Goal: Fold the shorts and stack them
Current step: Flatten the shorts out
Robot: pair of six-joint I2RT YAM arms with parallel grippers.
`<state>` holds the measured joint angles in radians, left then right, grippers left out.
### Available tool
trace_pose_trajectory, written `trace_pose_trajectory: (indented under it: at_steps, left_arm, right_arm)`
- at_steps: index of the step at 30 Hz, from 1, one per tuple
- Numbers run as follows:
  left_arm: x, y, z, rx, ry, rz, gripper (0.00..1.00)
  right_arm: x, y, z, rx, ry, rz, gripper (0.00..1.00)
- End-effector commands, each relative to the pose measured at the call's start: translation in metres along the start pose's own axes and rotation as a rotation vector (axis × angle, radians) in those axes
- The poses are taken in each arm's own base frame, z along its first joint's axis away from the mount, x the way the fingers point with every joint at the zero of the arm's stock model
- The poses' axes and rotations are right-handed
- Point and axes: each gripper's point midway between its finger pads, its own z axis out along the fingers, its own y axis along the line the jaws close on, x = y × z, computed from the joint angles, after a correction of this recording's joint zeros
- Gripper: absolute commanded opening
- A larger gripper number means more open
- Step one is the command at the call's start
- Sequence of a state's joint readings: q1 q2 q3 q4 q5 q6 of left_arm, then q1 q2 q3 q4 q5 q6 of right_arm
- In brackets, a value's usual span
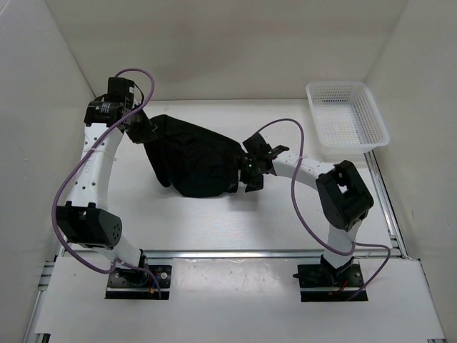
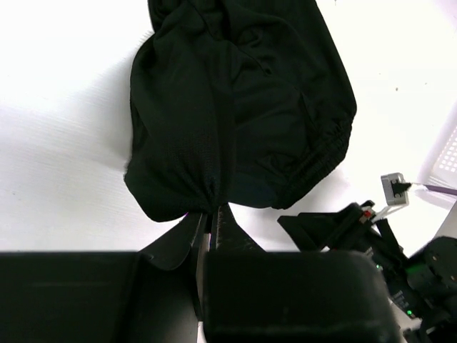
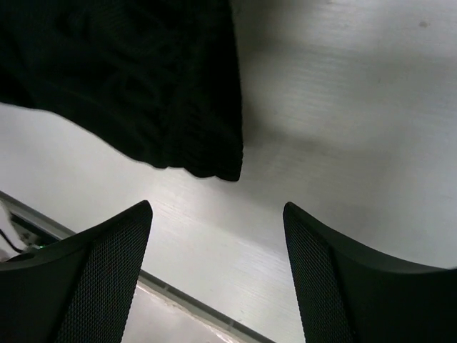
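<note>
I need to lift my left gripper and move it back toward the metal bar, because the black shorts (image 1: 196, 158) hang bunched from it. I should then lower it and release the hem of the shorts on the bare tabletop.
The black shorts (image 1: 196, 158) hang bunched from my raised left gripper onto the table, between my two arms. My left gripper (image 1: 148, 133) is at their far left edge, shut on a pinch of the fabric; in the left wrist view its gripper (image 2: 212, 213) bites the gathered hem of the shorts (image 2: 235, 100). My right gripper (image 1: 251, 171) sits at the right edge of the shorts. In the right wrist view this gripper (image 3: 218, 211) stands open with only bare table between its fingers, and a corner of the shorts (image 3: 143, 86) lies just beyond the fingertips.
A white mesh basket (image 1: 347, 121) stands at the back right corner of the table. White walls enclose the table on the left, back and right. A metal rail (image 1: 271, 252) runs along the near edge by the arm bases.
</note>
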<state>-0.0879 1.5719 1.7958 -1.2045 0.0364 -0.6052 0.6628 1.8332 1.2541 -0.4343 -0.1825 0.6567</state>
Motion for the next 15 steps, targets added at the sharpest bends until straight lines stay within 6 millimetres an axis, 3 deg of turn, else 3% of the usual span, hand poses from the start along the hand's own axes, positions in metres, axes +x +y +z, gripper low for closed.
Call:
trace_pose_trajectory:
  at_steps: [1,4,7,8,9,10,11,13,14,15]
  left_arm:
    - [-0.008,-0.001,-0.022,0.025,-0.06,0.011,0.1]
    - [-0.003,0.004,-0.021,0.017,-0.042,0.004,0.1]
    - [-0.001,0.006,-0.023,0.017,-0.041,0.004,0.1]
    - [-0.001,0.009,-0.024,0.013,-0.045,-0.004,0.1]
    - [-0.001,0.009,-0.024,0.012,-0.045,-0.004,0.1]
    - [0.0,0.008,-0.024,0.02,-0.04,-0.003,0.1]
    - [-0.002,0.01,-0.024,0.016,-0.043,-0.011,0.1]
    - [-0.006,0.008,-0.02,0.021,-0.052,-0.001,0.1]
    - [-0.013,0.004,-0.018,0.025,-0.059,0.012,0.1]
    - [-0.022,0.004,-0.016,0.024,-0.071,0.003,0.1]
  right_arm:
    - [-0.01,0.011,0.016,-0.072,-0.016,0.12,0.77]
    - [-0.018,0.014,0.033,-0.082,-0.026,0.156,0.7]
    - [-0.025,0.016,0.044,-0.07,-0.04,0.139,0.56]
    - [-0.035,0.021,0.045,-0.079,-0.064,0.122,0.49]
    - [-0.042,0.024,0.043,-0.081,-0.086,0.101,0.26]
    - [-0.051,0.022,0.038,-0.073,-0.103,0.094,0.13]
    - [-0.07,0.026,0.025,-0.064,-0.134,0.067,0.02]
    - [-0.109,0.015,-0.003,-0.046,-0.213,0.078,0.0]
    - [-0.134,0.003,-0.029,-0.041,-0.268,0.084,0.0]
    - [-0.165,0.011,-0.059,-0.069,-0.348,0.075,0.0]
